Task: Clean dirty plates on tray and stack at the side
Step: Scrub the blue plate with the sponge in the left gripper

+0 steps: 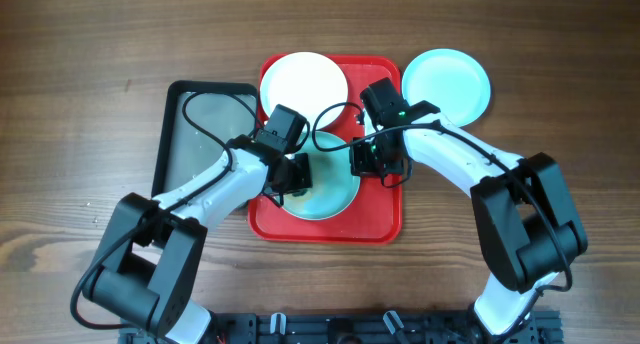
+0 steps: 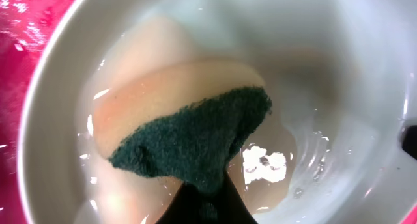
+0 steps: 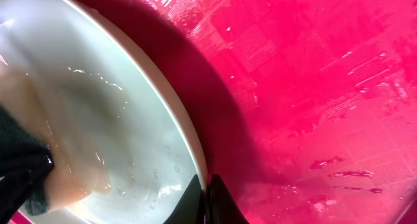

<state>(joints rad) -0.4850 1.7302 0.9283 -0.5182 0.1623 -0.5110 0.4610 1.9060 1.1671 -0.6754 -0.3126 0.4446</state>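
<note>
My left gripper lifts next and lowers the sponge (image 2: 195, 136) onto the grey tray's open bottom, to its left in the overhead view, to let go of it there.
A pale aqua plate (image 1: 325, 199) lies on the red tray (image 1: 380, 224), near its front. My left gripper (image 1: 297, 179) is shut on a green scouring sponge (image 2: 195, 136) pressed flat on the wet, brown-smeared plate (image 2: 365, 68). My right gripper (image 1: 368, 164) is shut on the plate's right rim (image 3: 189, 139), pinching it between its fingers (image 3: 207, 195). A white plate (image 1: 303, 82) lies on the tray's far left part. A second aqua plate (image 1: 447, 84) lies on the table to the right of the tray.
A dark grey tray (image 1: 195, 134) lies on the wooden table left of the red tray, under my left arm. The red tray floor (image 3: 326, 87) is wet to the right of the held plate.
</note>
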